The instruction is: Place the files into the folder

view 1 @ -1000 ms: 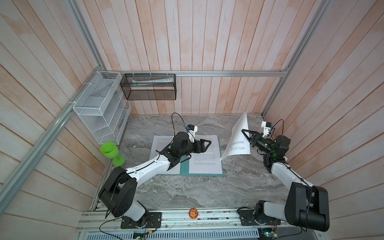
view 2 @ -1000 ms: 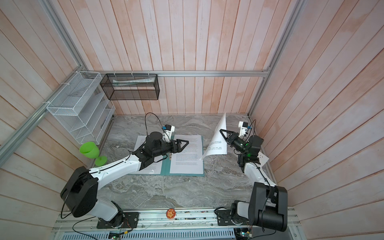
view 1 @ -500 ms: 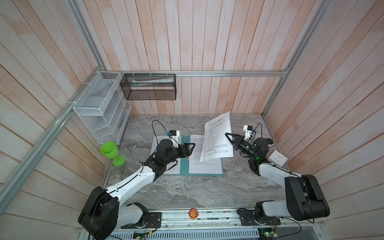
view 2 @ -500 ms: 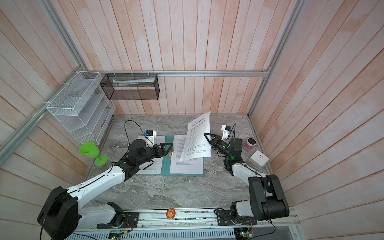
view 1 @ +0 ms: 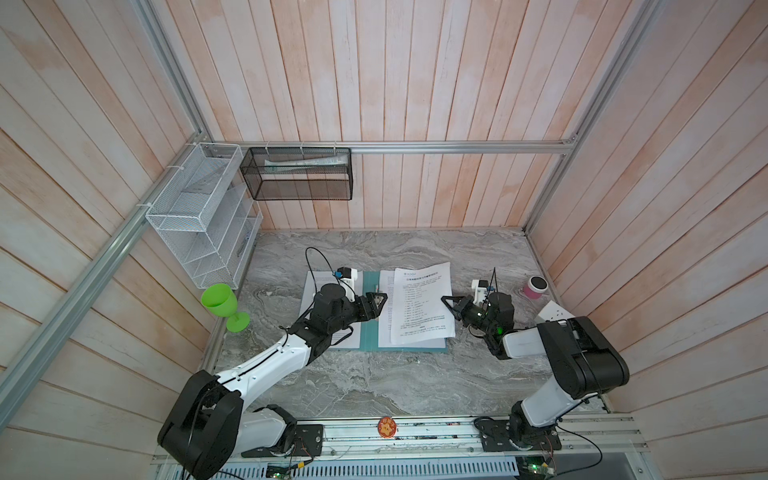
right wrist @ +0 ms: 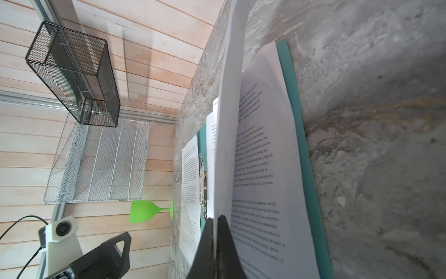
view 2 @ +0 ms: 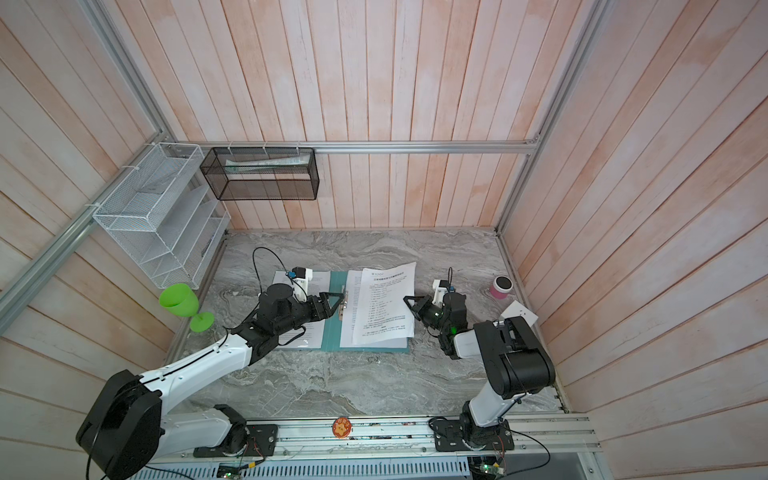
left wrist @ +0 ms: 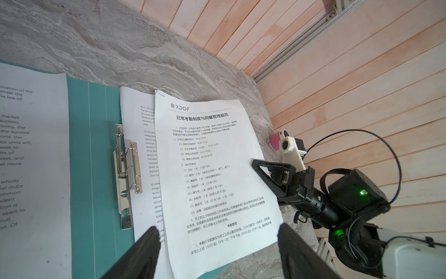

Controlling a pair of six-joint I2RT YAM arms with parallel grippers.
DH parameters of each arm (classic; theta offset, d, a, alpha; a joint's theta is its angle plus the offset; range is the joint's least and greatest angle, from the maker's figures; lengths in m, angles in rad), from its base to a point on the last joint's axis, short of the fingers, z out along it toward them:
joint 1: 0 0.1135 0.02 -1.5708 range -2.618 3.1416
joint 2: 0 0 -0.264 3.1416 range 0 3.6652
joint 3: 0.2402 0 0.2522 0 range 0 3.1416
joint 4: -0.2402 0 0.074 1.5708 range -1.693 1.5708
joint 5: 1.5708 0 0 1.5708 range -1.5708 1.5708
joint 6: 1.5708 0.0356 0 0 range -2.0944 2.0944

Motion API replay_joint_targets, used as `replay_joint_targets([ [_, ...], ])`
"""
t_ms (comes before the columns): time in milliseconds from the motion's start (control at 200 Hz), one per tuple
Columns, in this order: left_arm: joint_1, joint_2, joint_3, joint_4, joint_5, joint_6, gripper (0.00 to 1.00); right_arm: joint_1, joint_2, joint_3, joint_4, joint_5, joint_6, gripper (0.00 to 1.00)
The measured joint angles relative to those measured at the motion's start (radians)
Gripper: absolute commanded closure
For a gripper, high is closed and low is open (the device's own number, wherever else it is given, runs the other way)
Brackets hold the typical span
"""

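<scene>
The uncovered part of the folder beside the metal clip (view 2: 348, 321) (right wrist: 210, 151) lies across the sheet from the right gripper, so the gripper should next move toward the metal clip and let go of the sheet's edge.
The teal folder (view 1: 370, 332) (view 2: 332, 328) lies open on the marble table, its metal clip (left wrist: 126, 174) by the spine. Printed files rest on both covers: one sheet (left wrist: 31, 157) on the left cover, another (right wrist: 263, 157) on the right cover. My right gripper (view 1: 445, 300) (view 2: 407, 300) (right wrist: 215, 218) is shut on the right edge of a further sheet (view 1: 422, 303) (left wrist: 212, 169), which lies slanted over the right cover with its far corner past the folder's edge. My left gripper (view 1: 380, 306) (left wrist: 218, 228) hovers open over the spine, holding nothing.
A green goblet (view 1: 222, 303) stands at the table's left edge below the white wire rack (view 1: 199, 216). A black mesh basket (view 1: 297, 174) hangs on the back wall. A pink cup (view 1: 535, 287) and a white box (view 1: 552, 309) sit at the right.
My right gripper has swung the held sheet from upright at the right side leftwards and down over the folder's right cover. The left gripper has drawn back slightly to the left.
</scene>
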Motion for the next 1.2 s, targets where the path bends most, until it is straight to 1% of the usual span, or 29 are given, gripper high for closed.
replay_joint_targets([
  [235, 0.000, 0.023, -0.001, 0.001, 0.000, -0.002, 0.21, 0.021, 0.003, 0.032, -0.048, 0.003, -0.054, 1.00],
  [415, 0.000, 0.030, -0.003, 0.002, 0.000, -0.003, 0.21, 0.037, 0.065, 0.058, -0.051, -0.006, -0.074, 1.00],
  [605, 0.000, 0.030, -0.004, 0.003, 0.000, -0.003, 0.21, 0.059, 0.105, 0.064, -0.056, -0.009, -0.074, 1.00],
  [1200, 0.005, 0.034, -0.007, 0.008, 0.000, -0.003, 0.21, 0.079, 0.126, 0.077, -0.056, -0.008, -0.076, 1.00],
])
